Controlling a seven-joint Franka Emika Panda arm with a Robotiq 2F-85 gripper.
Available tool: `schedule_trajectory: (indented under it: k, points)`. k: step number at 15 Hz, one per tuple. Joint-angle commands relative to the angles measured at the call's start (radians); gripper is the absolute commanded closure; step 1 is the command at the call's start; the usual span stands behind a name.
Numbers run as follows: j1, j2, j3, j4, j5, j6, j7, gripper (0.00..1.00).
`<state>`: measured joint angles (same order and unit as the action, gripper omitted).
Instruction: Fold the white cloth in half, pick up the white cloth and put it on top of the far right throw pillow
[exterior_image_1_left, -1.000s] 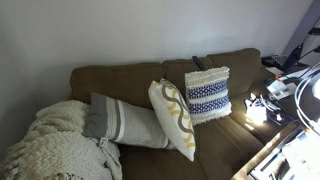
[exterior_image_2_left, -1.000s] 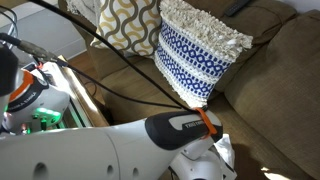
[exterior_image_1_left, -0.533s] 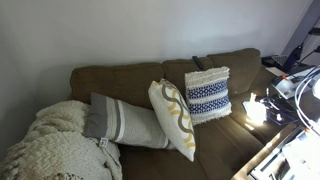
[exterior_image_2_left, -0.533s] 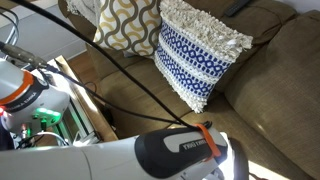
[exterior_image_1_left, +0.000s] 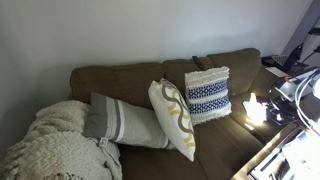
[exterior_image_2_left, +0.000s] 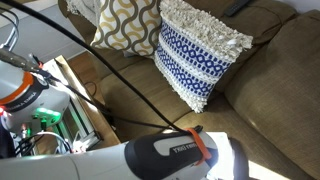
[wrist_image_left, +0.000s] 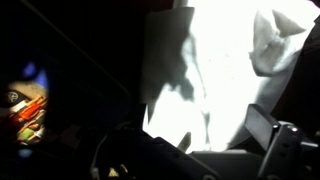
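Note:
My gripper should lower next onto the white cloth's edge (wrist_image_left: 203, 141) below it, because in the wrist view that edge runs between its open, spread fingers.
The far right throw pillow (exterior_image_1_left: 207, 94) (exterior_image_2_left: 200, 50), white with navy bands and a shaggy fringe, leans upright against the brown couch back; nothing lies on top of it. In the wrist view my gripper (wrist_image_left: 225, 138) stands open over a glaring sunlit surface, with nothing between its dark fingers (wrist_image_left: 266, 128). A pale crumpled shape at the top right looks like the white cloth (wrist_image_left: 276, 40), apart from the fingers. My arm (exterior_image_2_left: 180, 158) fills the bottom of an exterior view below the pillow, and the gripper itself is out of that frame.
A white pillow with mustard curves (exterior_image_1_left: 173, 118) (exterior_image_2_left: 125, 22) leans beside the navy one. A long grey striped pillow (exterior_image_1_left: 120, 122) and a cream knit blanket (exterior_image_1_left: 55, 148) lie further along the couch. Black cables (exterior_image_2_left: 120, 75) cross the seat. A sunlit patch (exterior_image_1_left: 255, 108) glares near the couch end.
The jaws have opened. My arm has moved across and slightly up.

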<state>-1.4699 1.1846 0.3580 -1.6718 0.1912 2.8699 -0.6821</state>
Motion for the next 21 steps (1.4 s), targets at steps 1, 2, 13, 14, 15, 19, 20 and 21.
schedule_trajectory:
  k: [1,2,13,14,15,19,20,21]
  points:
    - [0.079,0.026,-0.074,0.01,-0.042,0.049,0.087,0.0]
    - [0.099,0.029,-0.101,0.016,-0.041,0.05,0.126,0.0]
    - [0.059,0.148,-0.077,0.159,-0.033,-0.116,0.233,0.0]
    - [0.058,0.17,-0.073,0.191,-0.027,-0.155,0.229,0.0]
    - [0.064,0.187,-0.078,0.219,-0.021,-0.189,0.232,0.0]
    - [0.077,0.246,-0.092,0.317,0.003,-0.287,0.233,0.42]
    - [0.076,0.255,-0.091,0.335,0.009,-0.301,0.23,0.51]
    - [0.073,0.254,-0.087,0.343,0.016,-0.307,0.224,0.58]
